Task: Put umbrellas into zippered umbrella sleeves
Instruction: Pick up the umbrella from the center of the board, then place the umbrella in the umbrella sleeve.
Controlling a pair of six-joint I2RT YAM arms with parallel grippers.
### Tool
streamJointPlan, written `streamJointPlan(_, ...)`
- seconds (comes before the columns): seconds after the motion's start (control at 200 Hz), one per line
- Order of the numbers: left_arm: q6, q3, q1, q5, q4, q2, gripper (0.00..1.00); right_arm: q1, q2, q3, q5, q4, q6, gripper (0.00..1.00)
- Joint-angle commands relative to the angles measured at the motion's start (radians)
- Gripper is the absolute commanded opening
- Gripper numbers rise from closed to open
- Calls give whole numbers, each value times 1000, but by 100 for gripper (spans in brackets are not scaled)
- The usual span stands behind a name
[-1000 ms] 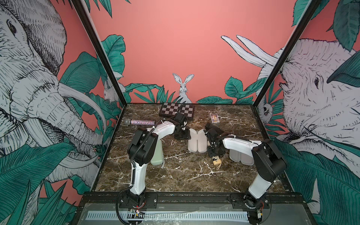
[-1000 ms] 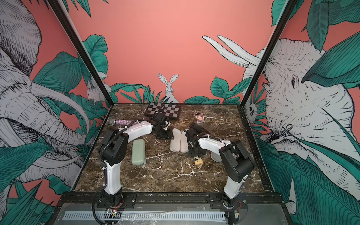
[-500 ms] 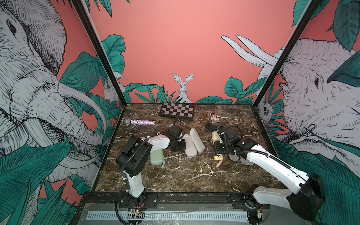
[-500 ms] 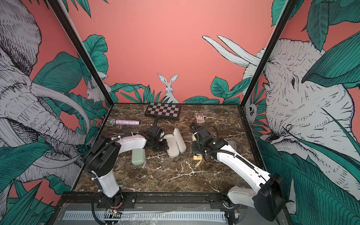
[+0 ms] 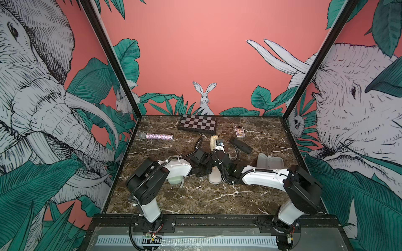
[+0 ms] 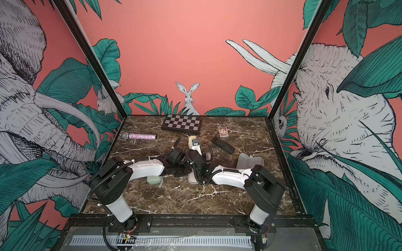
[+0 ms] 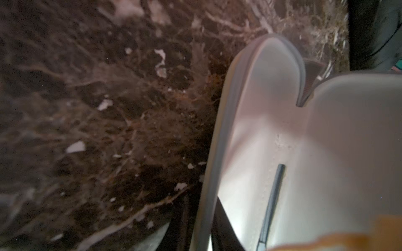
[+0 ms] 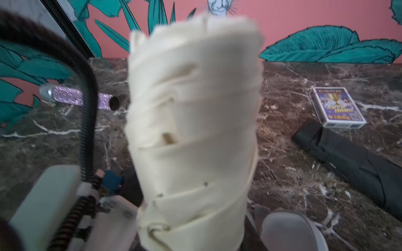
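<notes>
The umbrella still stands upright, so my right gripper will next tip and lower into the open cream sleeve below it and release the cream umbrella point(image 8: 193, 130) flat.
My right gripper point(image 5: 218, 150) is shut on the cream umbrella point(image 8: 193, 130), which it holds upright and tilted point(image 5: 213, 140) over the open cream sleeve point(image 5: 214, 177) in mid-table. The umbrella hides its fingertips in the right wrist view. My left gripper point(image 7: 203, 228) is shut on the long rim of that sleeve point(image 7: 272, 130), with a dark finger on each side of the wall. The black umbrella point(image 5: 240, 145) lies behind on the right. A second open sleeve point(image 5: 270, 162) with grey lining lies to the right. The mint green sleeve point(image 5: 175, 180) lies half hidden under my left arm.
The checkered board box point(image 5: 197, 123) stands at the back wall, with a small card box point(image 5: 239, 132) to its right. A glittery microphone point(image 5: 158, 136) lies at the back left. Both forearms cross low over the middle of the marble table point(image 5: 195, 202).
The right arm has folded back and lifted the cream umbrella from beside the sleeve to above it. The left gripper has shut on the sleeve's rim, and the sleeve has shifted nearer the front.
</notes>
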Motion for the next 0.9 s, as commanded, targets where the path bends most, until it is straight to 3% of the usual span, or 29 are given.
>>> streamJointPlan(0.0,-78,-48,-4,-10,89,-37,20,27,-33,-43,66,102,48,16)
streamJointPlan(0.265,-244,-157,-55,-135,289,-71,5,97,-45,-23,89,-239,348,15)
streamJointPlan(0.385,-252,-167,-72,-134,317,-69,5,105,16,-6,86,-281,394,16)
streamJointPlan(0.53,-210,-167,-69,-145,287,-90,5,99,62,24,60,-349,373,17)
streamJointPlan(0.71,-158,-145,-64,-82,301,-67,9,36,118,60,-111,-347,287,22)
streamJointPlan(0.895,-81,-160,-8,-8,291,-82,14,11,87,81,-201,-424,236,39)
